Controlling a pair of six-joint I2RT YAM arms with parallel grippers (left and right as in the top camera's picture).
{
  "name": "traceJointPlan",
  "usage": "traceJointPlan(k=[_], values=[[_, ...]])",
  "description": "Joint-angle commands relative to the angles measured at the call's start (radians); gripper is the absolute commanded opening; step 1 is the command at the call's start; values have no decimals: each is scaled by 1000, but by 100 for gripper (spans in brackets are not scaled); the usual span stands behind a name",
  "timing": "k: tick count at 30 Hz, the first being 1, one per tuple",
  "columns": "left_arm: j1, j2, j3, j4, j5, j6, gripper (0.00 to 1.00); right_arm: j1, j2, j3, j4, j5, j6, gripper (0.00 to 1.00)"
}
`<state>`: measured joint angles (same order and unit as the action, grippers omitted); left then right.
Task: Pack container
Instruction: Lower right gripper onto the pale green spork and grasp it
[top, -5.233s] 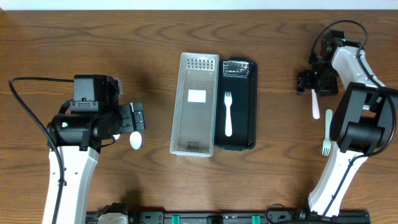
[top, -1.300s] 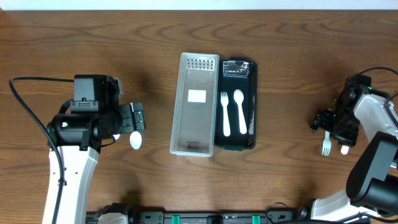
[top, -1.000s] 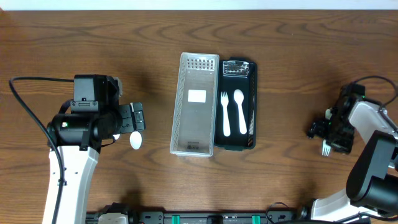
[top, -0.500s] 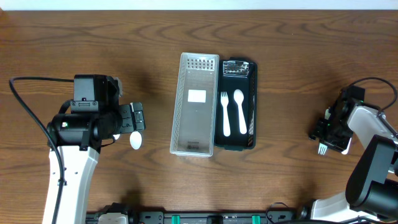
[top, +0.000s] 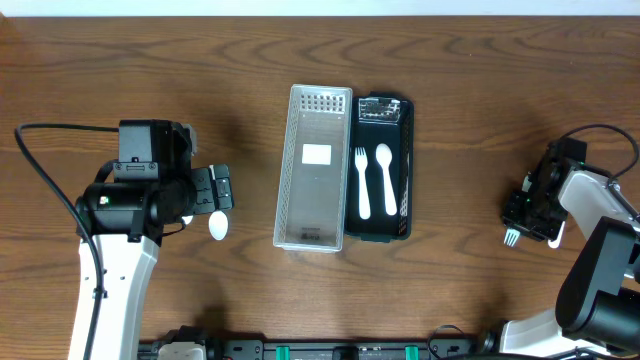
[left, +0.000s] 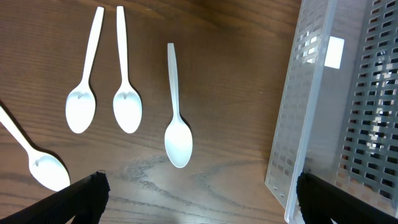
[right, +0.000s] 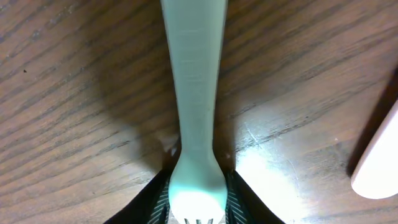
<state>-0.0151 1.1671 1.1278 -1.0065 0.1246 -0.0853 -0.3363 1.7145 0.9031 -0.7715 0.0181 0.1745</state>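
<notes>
My fork should next rise with my right gripper, go over the gap between the fork and spoon the black tray (top: 401, 160) already holds, then be lowered and released.
A black tray (top: 401, 160) holds a white fork (top: 362, 183) and a white spoon (top: 385, 178). A clear perforated basket (top: 315, 168) lies beside it on the left; its wall shows in the left wrist view (left: 311, 112). My right gripper (top: 525, 212) at the table's right is shut on a pale green fork (right: 196, 106), whose tines stick out below it (top: 511, 237). My left gripper (top: 215, 190) is open and empty above several white spoons (left: 176, 118) on the table, one showing overhead (top: 217, 226).
A white piece of cutlery lies at the right edge of the right wrist view (right: 379, 162) next to the held fork. Bare wooden table (top: 470, 90) lies between the tray and the right arm.
The right gripper placed the spoon in the black tray, moved to the fork at the right, and closed on it. The fork has shifted slightly to the left. The left arm has not moved.
</notes>
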Motion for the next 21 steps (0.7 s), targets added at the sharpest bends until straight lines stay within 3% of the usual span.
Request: traceJointPlan(k=[1,6,14,21], values=[[-3,2,0,-2,-5,3,98,-1,31,-34,7,29,0,25],[-3,2,0,-2,-5,3,98,-1,30,-32,24,-3,10,1],[-3,2,0,-2,-5,3,98,61,-24,103,-70,-72,39,1],[-3,2,0,-2,-5,3,98,277,-179,357,-123,-158,39,1]])
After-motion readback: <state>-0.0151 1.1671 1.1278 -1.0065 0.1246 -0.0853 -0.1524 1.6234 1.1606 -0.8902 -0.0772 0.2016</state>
